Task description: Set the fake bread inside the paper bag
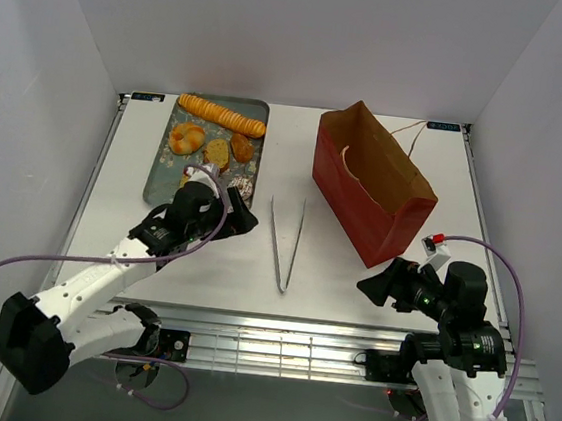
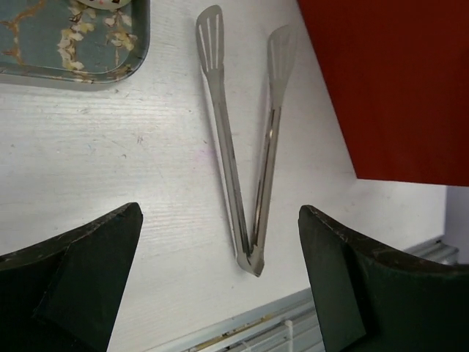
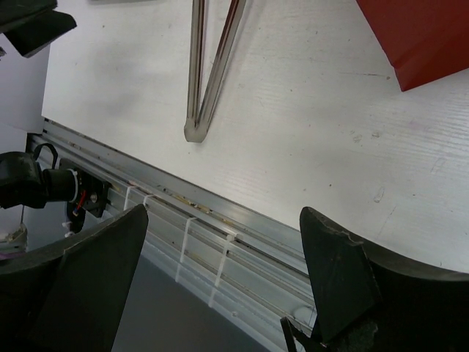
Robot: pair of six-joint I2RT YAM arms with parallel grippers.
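My left gripper is to move away from the tray next and go down onto the metal tongs' middle (image 1: 285, 248) (image 2: 247, 155), with one finger outside each arm, because the tongs spread in a V.
The fake bread lies on a grey floral tray (image 1: 159, 173) at the back left: a long ridged loaf (image 1: 223, 116), a round bun (image 1: 186, 139), toast-like slices (image 1: 229, 150) and a donut (image 1: 241, 186) partly hidden by my left arm. The red paper bag (image 1: 369, 185) stands open at the back right, and its red wall fills the upper right of the left wrist view (image 2: 396, 88). My left gripper (image 1: 243, 217) hovers open and empty just right of the tray's near corner (image 2: 73, 44). My right gripper (image 1: 374, 281) is open and empty over the table's front edge, near the bag's front corner (image 3: 418, 37).
Metal tongs (image 1: 285, 241) lie in a V between the tray and the bag, hinge end toward me (image 2: 249, 257) (image 3: 194, 132). The table's aluminium front rail (image 3: 220, 220) runs under my right gripper. White walls enclose the left, back and right sides.
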